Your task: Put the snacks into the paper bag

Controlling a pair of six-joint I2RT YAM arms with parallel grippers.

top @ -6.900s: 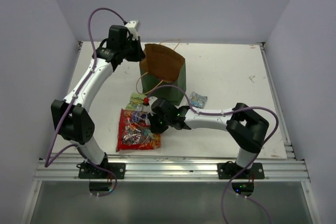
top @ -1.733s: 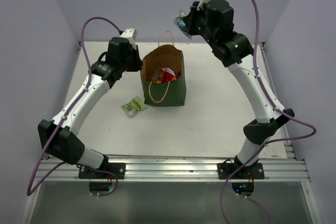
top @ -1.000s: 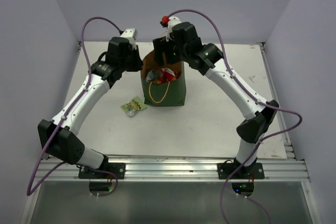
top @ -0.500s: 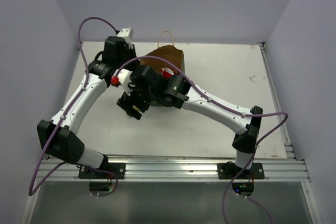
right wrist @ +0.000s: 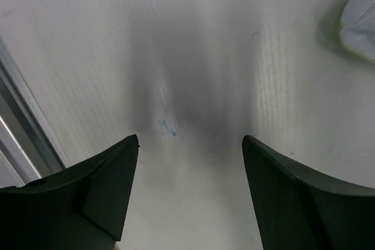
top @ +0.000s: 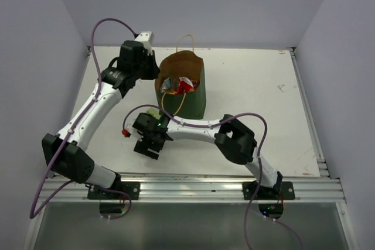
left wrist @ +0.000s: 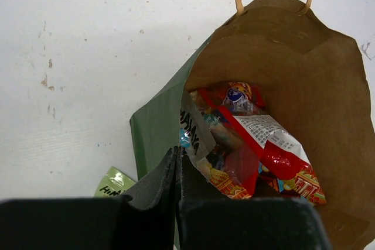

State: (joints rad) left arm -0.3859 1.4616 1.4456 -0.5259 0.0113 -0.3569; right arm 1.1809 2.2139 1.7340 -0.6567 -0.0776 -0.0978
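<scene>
The yellow-green packet [top: 152, 111] [right wrist: 358, 20] lies outward of my right gripper, beside the bag's near corner, so my right gripper should slide outward over the table and onto it next.
The paper bag [top: 188, 99], dark green outside and brown inside [left wrist: 304, 68], stands upright at the back middle of the table. Snacks lie inside it: a red candy bag [left wrist: 266, 147] and a pale packet with dark lettering [left wrist: 196, 139]. My left gripper [left wrist: 177, 157] is shut on the bag's left rim and holds the mouth wide. A yellow-green packet [top: 152, 111] lies on the table by the bag's front left corner, and its corner [left wrist: 113, 183] also peeks out in the left wrist view. My right gripper [top: 146, 146] hovers open and empty low over bare table, just in front of that packet [right wrist: 358, 20].
The white table [top: 258, 103] is walled at the back and on both sides. A metal rail [top: 193, 188] runs along its front edge, close to my right gripper, and shows as a strip [right wrist: 23, 144] in the right wrist view. The bag's back tan handle [top: 186, 40] sticks up, and the front one hangs down.
My right arm has swung from above the bag's mouth down to the table in front of and left of the bag, still open. The left gripper keeps its hold on the rim.
</scene>
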